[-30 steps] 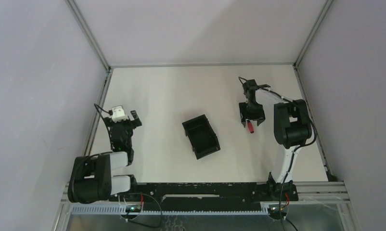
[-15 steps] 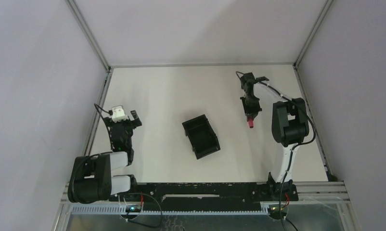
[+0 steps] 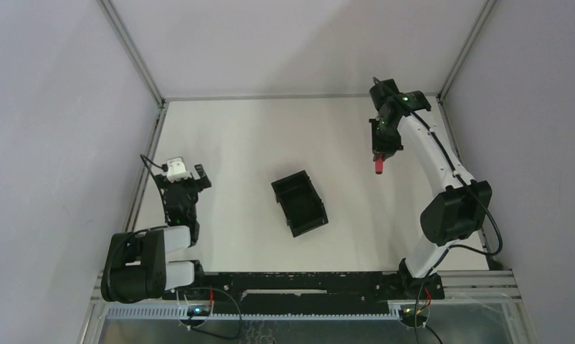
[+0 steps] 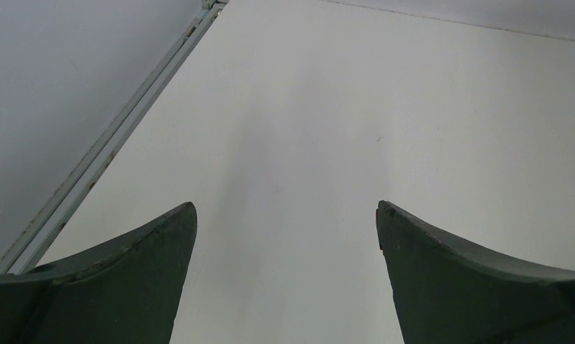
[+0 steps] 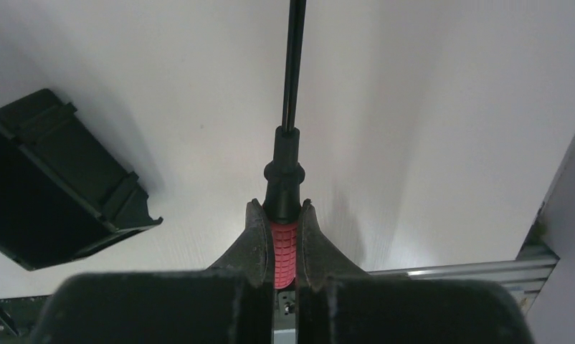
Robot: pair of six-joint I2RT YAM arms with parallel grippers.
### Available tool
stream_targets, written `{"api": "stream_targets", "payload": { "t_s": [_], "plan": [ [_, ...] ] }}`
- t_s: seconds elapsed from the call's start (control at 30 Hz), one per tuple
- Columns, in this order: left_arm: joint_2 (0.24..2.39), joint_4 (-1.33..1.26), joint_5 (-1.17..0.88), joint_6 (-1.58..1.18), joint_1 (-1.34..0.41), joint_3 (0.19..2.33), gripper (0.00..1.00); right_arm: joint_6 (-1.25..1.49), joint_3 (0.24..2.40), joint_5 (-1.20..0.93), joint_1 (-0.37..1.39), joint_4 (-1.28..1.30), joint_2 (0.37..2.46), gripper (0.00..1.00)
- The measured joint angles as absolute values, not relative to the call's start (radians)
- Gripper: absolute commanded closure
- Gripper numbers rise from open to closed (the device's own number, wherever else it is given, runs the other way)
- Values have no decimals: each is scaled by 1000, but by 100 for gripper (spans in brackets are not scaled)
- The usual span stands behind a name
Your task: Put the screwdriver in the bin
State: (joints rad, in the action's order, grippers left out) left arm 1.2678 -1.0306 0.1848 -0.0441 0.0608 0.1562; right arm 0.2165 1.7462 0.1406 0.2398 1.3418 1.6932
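The right gripper swings back and to the left in the top view, over the bin's inside, next. It then releases the screwdriver's handle, which now hangs over bare tabletop.
My right gripper [image 5: 279, 215] is shut on the red handle of the screwdriver [image 5: 283, 247], whose thin black shaft [image 5: 295, 64] points away from the camera. In the top view that gripper [image 3: 380, 154] hangs raised over the far right of the table, with the screwdriver's red end [image 3: 378, 168] sticking out below it. The black bin [image 3: 299, 203] lies at the table's middle, to the left of the held tool; its corner [image 5: 55, 179] shows at the left of the right wrist view. My left gripper [image 4: 284, 215] is open with nothing between its fingers, low at the table's left [image 3: 178, 188].
A metal frame rail [image 4: 105, 143] runs along the table's left edge, close to the left gripper. Another rail [image 5: 449, 266] and a grey wall border the right side. White tabletop separates the bin from the right gripper.
The right gripper closed on the screwdriver's red handle and lifted it off the table. The right arm has stretched up and toward the far right. The left arm has not moved.
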Motion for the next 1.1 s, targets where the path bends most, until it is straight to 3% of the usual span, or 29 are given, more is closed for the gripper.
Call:
{"api": "stream_targets", "payload": {
  "t_s": [0.3,0.53,0.87,1.1],
  "plan": [
    [1268,-1031,185,-44,61,156,0,318,1740,108,636,1264,1704,100],
    [1268,-1031,185,-44,61,156,0,243,1776,94,920,1168,1790,100],
    [1268,-1031,185,-44,61,156,0,78,1530,120,929,962,1787,100],
    [1268,-1031,185,-44,61,156,0,41,1479,138,919,860,1868,100]
  ]
}}
